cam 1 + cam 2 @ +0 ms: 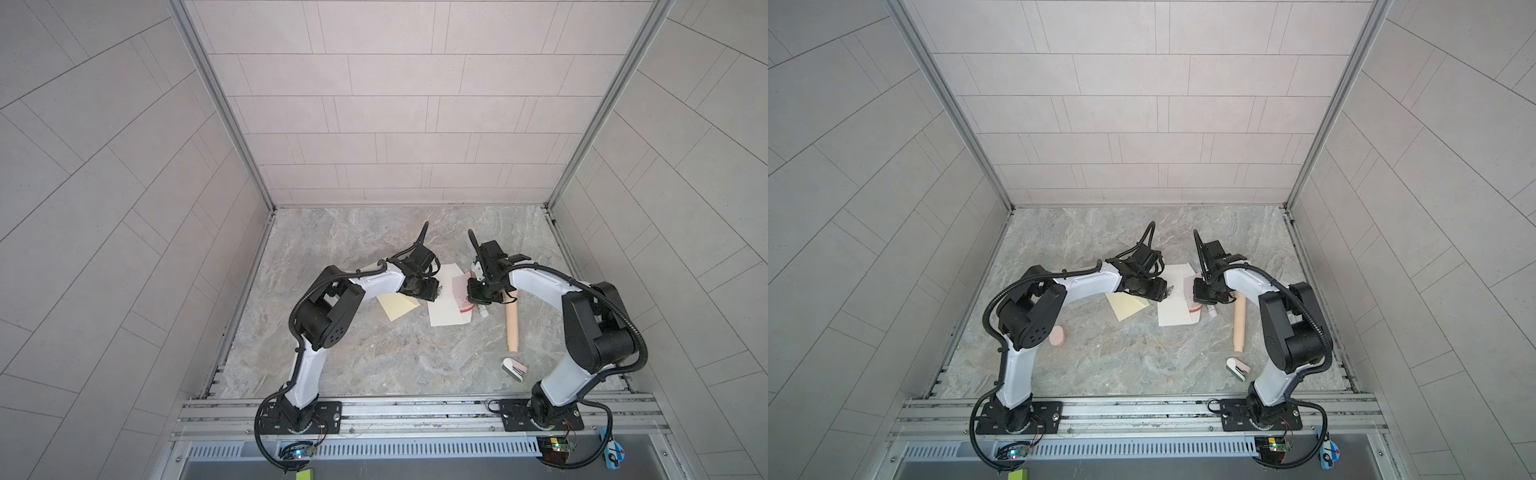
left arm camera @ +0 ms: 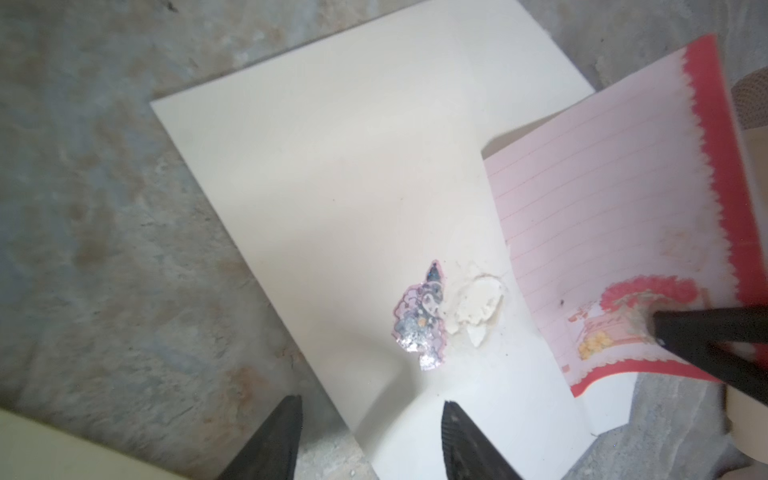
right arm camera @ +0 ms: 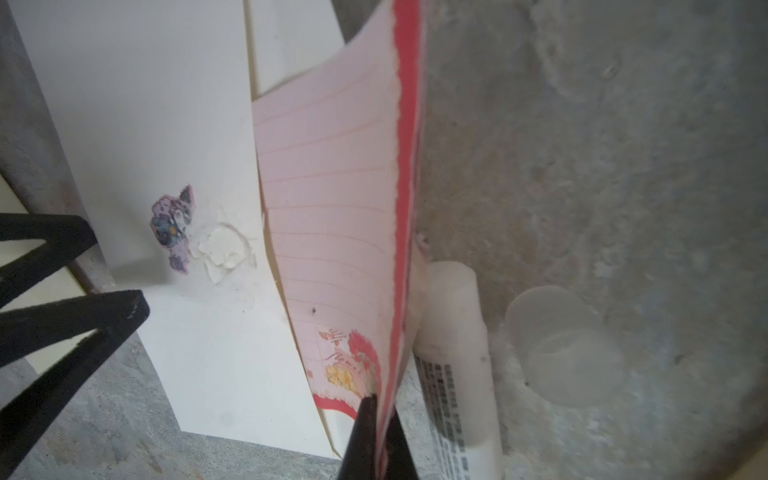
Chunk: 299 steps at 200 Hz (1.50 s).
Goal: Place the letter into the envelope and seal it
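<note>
The letter still sticks out, so the robot's right gripper next needs to slide toward the envelope's torn patch (image 3: 223, 251), push the letter (image 3: 332, 208) past the envelope's open edge and let go of it.
The cream envelope (image 1: 446, 305) (image 1: 1177, 309) lies flat mid-table, with a small shiny pink-purple sticker (image 2: 419, 316) and a torn patch near its middle. The letter (image 2: 602, 208) (image 3: 332, 208) here is a pink lined sheet with a red border. It stands curved up at the envelope's right side, one edge seemingly slipped under the envelope's top layer. My right gripper (image 3: 376, 399) (image 1: 471, 297) is shut on the letter's printed corner. My left gripper (image 2: 371, 403) (image 1: 436, 291) hangs open over the envelope's left edge, one finger above the paper and one above the table.
A pale yellow paper (image 1: 397, 305) lies left of the envelope under the left arm. A white glue stick (image 3: 453, 353) and its clear cap (image 3: 557, 332) lie just right of the letter. Further right are a beige cylinder (image 1: 512, 328) and a small white-pink item (image 1: 515, 368).
</note>
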Each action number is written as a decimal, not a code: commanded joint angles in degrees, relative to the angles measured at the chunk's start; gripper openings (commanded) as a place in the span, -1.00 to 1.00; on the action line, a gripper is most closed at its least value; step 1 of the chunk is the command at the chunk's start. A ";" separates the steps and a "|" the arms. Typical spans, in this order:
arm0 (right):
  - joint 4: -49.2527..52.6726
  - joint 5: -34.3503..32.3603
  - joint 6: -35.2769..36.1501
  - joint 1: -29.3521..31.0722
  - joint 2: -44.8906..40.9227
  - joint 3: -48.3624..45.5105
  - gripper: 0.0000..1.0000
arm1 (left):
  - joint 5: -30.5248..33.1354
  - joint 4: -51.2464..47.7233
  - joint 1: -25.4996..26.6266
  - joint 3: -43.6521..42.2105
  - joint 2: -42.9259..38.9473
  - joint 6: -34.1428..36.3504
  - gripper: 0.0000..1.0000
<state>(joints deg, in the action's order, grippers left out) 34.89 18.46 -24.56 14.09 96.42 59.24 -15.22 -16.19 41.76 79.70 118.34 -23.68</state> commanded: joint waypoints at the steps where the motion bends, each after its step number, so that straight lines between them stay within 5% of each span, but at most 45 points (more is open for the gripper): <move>1: -0.65 2.15 -1.33 0.23 1.17 0.17 -1.00 | -1.24 0.82 -0.09 0.29 1.70 -1.05 0.19; 78: -5.12 5.05 -4.34 5.02 4.29 0.59 -1.00 | -1.98 1.64 -0.03 0.18 1.71 -2.60 0.19; 110: -4.56 1.79 -6.62 5.86 3.63 0.62 -0.21 | 0.00 0.12 -0.01 0.23 1.54 -2.17 0.17; 139: -2.67 -2.87 -7.37 6.02 2.17 1.73 0.10 | 1.67 -1.57 -0.05 0.54 1.97 -1.00 0.12; 184: -0.68 -4.02 -7.35 6.04 4.18 5.07 0.25 | 1.69 -2.47 -0.05 1.20 2.57 0.26 0.09; 191: -0.29 -4.30 -7.20 6.04 4.51 5.67 0.41 | 1.53 -2.45 -0.03 1.37 2.75 0.30 0.08; 222: 1.27 -2.63 -6.85 6.21 6.17 7.55 0.46 | 1.50 -2.68 0.04 1.95 3.19 0.22 0.06; 265: -2.54 10.72 -8.22 7.60 7.02 5.59 0.46 | 3.67 -3.43 -0.05 2.45 3.36 0.16 0.01; 299: -3.02 4.59 -9.72 8.92 2.98 3.40 0.47 | 8.64 -6.73 0.03 3.31 4.04 1.48 -0.14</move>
<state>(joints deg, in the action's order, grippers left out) 32.03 25.74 -32.82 21.91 102.80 64.01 -11.77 -17.65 41.65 81.97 119.96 -23.44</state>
